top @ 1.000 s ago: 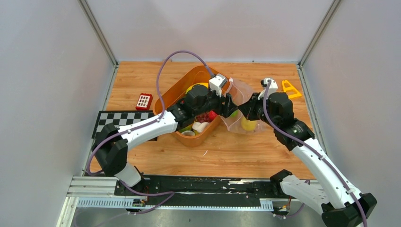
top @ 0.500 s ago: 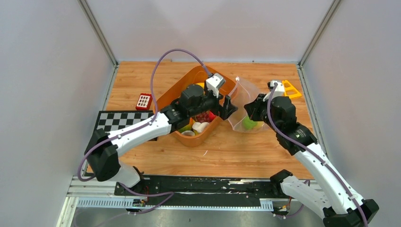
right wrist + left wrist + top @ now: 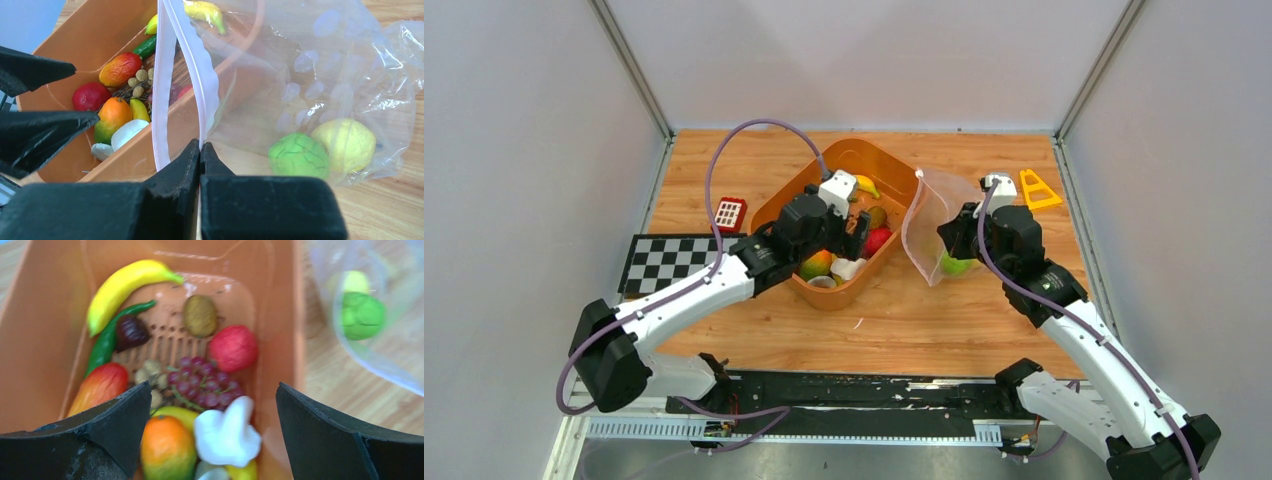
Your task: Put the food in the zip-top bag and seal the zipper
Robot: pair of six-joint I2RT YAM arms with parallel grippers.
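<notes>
My left gripper needs to go down into the basket [image 3: 776, 205], past the grapes and onto the twig's round heads, which lie between grapes [image 3: 205, 382] and red-yellow fruit.
The clear zip-top bag [image 3: 939, 215] [image 3: 320, 85] stands open right of the orange basket [image 3: 776, 205]. My right gripper [image 3: 951, 238] [image 3: 200, 146] is shut on one lip of its zipper [image 3: 200, 75]. A green cabbage [image 3: 298, 155] and a yellow lemon [image 3: 346, 144] lie inside the bag. My left gripper [image 3: 854, 232] [image 3: 214, 410] is open and empty over the basket's food: banana [image 3: 125, 285], kiwi [image 3: 199, 315], red fruit [image 3: 233, 347], grapes [image 3: 205, 382], white mushroom [image 3: 227, 432], mango [image 3: 167, 447].
A red and white keypad toy [image 3: 729, 213] lies left of the basket. A yellow triangle [image 3: 1035, 188] lies at the back right. A checkerboard mat [image 3: 674, 260] is at the left under my left arm. Grey walls close in the table.
My left gripper has pulled back from the bag's mouth to over the basket, open. My right gripper has kept its hold on the bag's lip and the bag has shifted slightly right.
</notes>
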